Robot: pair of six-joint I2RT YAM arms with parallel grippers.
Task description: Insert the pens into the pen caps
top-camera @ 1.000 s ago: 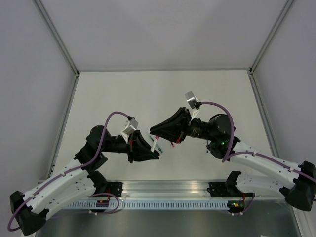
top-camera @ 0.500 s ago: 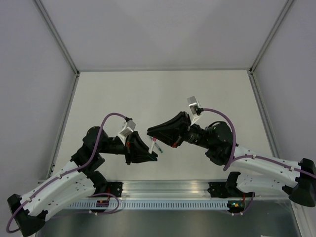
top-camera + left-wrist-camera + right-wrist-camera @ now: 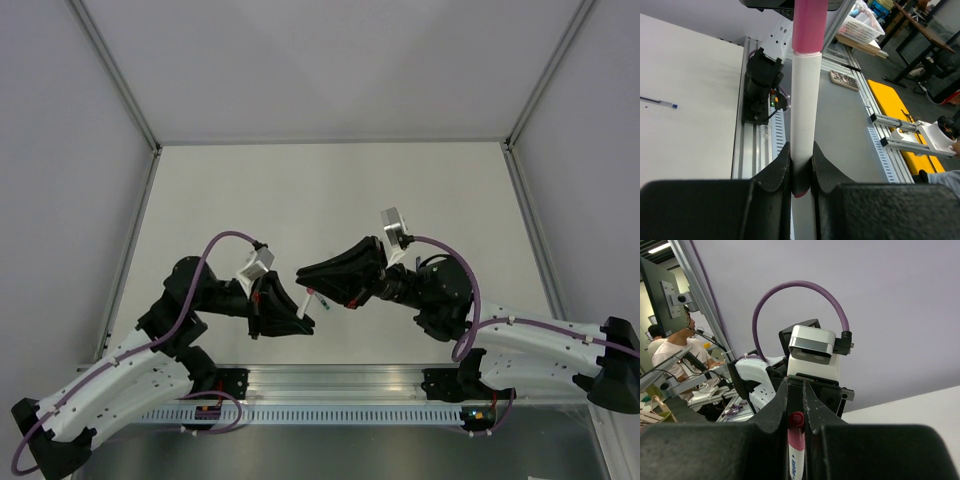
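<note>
My left gripper lowers the whitish pen outward next and releases it on the tabletop [image 3: 293, 267] beside the green pen, since that spot lies below and outward of the gripper.
A whitish pen [image 3: 320, 299] is held in the air between both grippers, above the table's near middle. My left gripper [image 3: 306, 322] is shut on its white barrel [image 3: 805, 110], seen close in the left wrist view [image 3: 801, 167]. The barrel runs up to a pink-red cap piece [image 3: 810, 25] at the top edge. My right gripper [image 3: 301, 272] is shut on that end. In the right wrist view [image 3: 796, 400] the round red cap tip [image 3: 797, 420] sits between the fingers, with the white barrel [image 3: 796, 462] below it. A dark blue pen [image 3: 657, 102] lies on the table.
The right arm's base [image 3: 760, 85] and the aluminium rail [image 3: 330, 385] run along the near edge of the table. The right wrist camera [image 3: 812, 347] faces the left gripper closely. Frame posts [image 3: 115, 75] and grey walls bound the table [image 3: 330, 190].
Both grippers have moved a little toward the near edge and to the left, keeping the pen between them. Both stay shut.
</note>
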